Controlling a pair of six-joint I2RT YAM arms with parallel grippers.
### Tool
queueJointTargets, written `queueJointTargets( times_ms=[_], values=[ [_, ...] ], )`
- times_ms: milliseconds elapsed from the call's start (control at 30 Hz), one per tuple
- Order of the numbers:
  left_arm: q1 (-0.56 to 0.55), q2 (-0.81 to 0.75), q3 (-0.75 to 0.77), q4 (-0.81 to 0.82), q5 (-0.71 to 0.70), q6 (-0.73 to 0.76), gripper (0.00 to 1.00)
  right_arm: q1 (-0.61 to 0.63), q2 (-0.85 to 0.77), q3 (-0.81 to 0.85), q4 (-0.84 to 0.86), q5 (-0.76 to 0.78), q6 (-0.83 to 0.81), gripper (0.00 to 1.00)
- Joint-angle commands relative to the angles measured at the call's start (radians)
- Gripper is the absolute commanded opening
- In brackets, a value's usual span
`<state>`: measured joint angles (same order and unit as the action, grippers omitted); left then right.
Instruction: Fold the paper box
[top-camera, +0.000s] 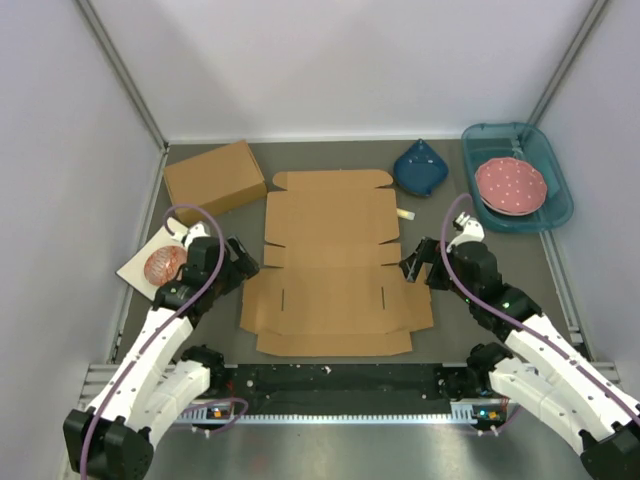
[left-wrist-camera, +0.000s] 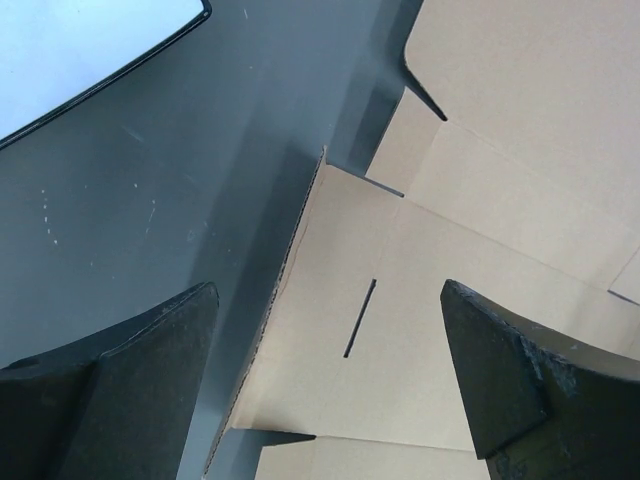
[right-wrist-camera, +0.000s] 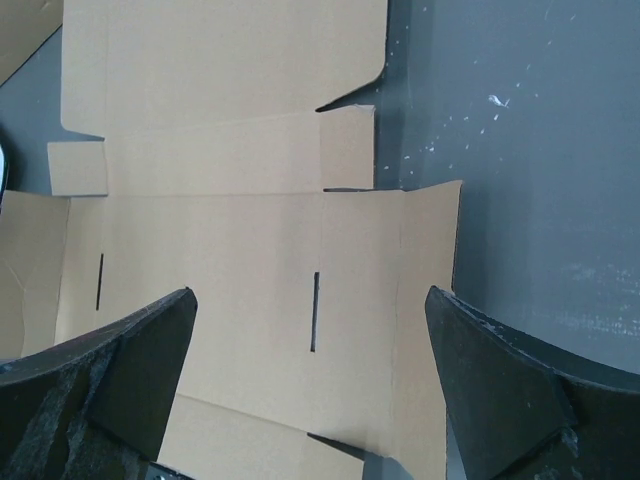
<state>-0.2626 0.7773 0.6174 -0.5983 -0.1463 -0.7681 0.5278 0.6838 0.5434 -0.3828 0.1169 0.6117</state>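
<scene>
My left gripper lowers and draws back onto the side flap's raised edge (top-camera: 243, 303) (left-wrist-camera: 242, 388) next, since it lies below and stands up for the fingers to straddle.
The paper box (top-camera: 335, 265) lies flat and unfolded on the dark mat, a brown die-cut sheet with flaps and slits. My left gripper (top-camera: 245, 268) hovers at the sheet's left side flap, jaws wide open. In the left wrist view that gripper (left-wrist-camera: 328, 290) straddles the flap's raised left edge, with the paper box (left-wrist-camera: 500, 200) and one slit below. My right gripper (top-camera: 412, 262) hangs open over the sheet's right side flap. In the right wrist view it (right-wrist-camera: 310, 295) spans the paper box (right-wrist-camera: 220, 230) around a slit. Neither gripper holds anything.
A chunkier closed brown box (top-camera: 214, 176) stands at the back left. A blue pouch-like object (top-camera: 420, 168) sits behind the sheet. A teal tray (top-camera: 556, 165) with a pink dotted plate (top-camera: 511, 185) is at the back right. A white card (top-camera: 138, 268) bearing a reddish ball (top-camera: 165, 263) lies at left.
</scene>
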Motion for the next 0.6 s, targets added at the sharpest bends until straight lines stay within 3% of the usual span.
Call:
queueJointTargets(
  times_ms=[0, 367, 467, 567],
  values=[
    [0.002, 0.022, -0.027, 0.034, -0.01, 0.035, 0.99, 0.001, 0.008, 0.007, 0.032, -0.025, -0.018, 0.99],
    [0.0, 0.232, -0.016, -0.014, 0.034, 0.062, 0.77, 0.001, 0.031, 0.001, 0.007, -0.039, -0.024, 0.99],
    [0.0, 0.299, -0.024, 0.024, 0.083, 0.076, 0.5, 0.001, 0.03, 0.001, -0.001, -0.039, -0.032, 0.99],
    [0.0, 0.347, -0.042, 0.052, 0.134, 0.082, 0.35, 0.001, 0.023, 0.001, -0.017, -0.036, -0.036, 0.99]
  ],
)
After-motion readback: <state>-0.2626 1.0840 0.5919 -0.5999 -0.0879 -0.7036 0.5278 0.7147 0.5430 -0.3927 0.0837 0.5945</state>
